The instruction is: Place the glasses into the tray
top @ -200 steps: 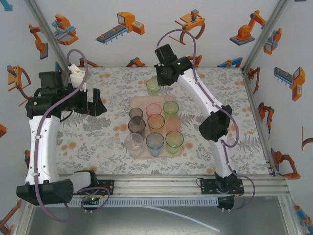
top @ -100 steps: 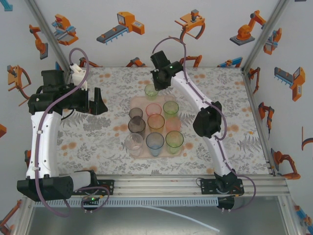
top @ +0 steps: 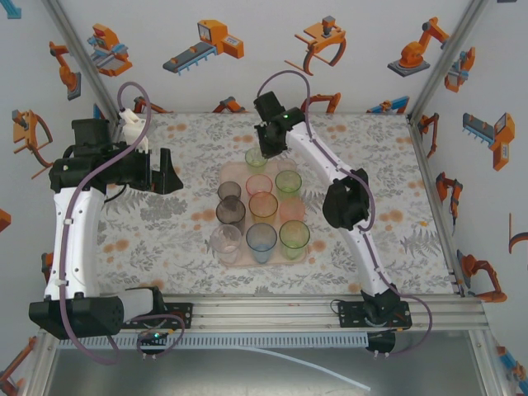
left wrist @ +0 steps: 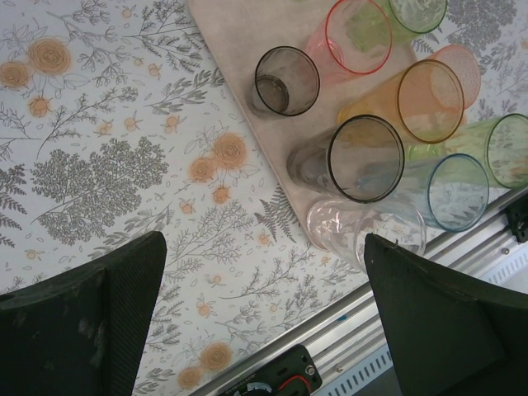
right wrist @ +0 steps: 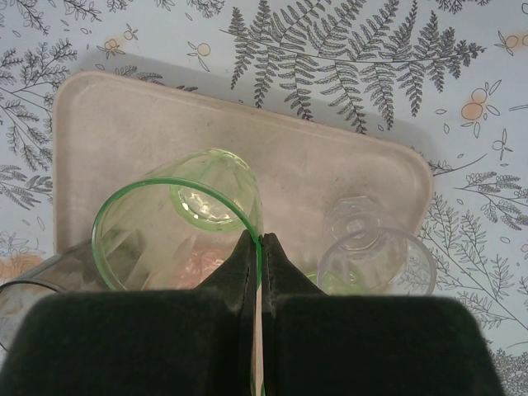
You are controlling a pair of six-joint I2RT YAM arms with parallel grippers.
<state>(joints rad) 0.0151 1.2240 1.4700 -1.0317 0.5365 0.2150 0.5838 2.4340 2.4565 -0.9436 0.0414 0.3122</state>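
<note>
My right gripper moves down next to stand the green glass on the tray's bare spot (top: 256, 170) (right wrist: 238, 195) beside the clear glass and lets go of the green glass's rim, since that spot is below.
My right gripper (top: 262, 148) (right wrist: 261, 239) is shut on the rim of a green glass (top: 256, 157) (right wrist: 177, 223), one finger inside it and one outside. That glass hangs over the far end of the pale pink tray (top: 233, 172) (right wrist: 330, 173). Several other glasses stand on the tray: smoky (left wrist: 285, 80), dark grey (left wrist: 363, 157), orange (left wrist: 429, 99), blue (left wrist: 458, 191), pink (left wrist: 359, 33) and clear (left wrist: 346, 231). My left gripper (top: 165, 172) (left wrist: 262, 241) hovers open left of the tray with nothing between its fingers.
The floral tabletop (top: 165, 223) spreads around the tray. An aluminium rail (top: 272, 309) runs along the near edge. A clear glass (right wrist: 375, 256) stands just right of my right fingers. Frame posts rise at the far corners.
My right arm has carried the green glass nearer, from beyond the tray's far edge to over its far end. The left arm has barely shifted and stays open.
</note>
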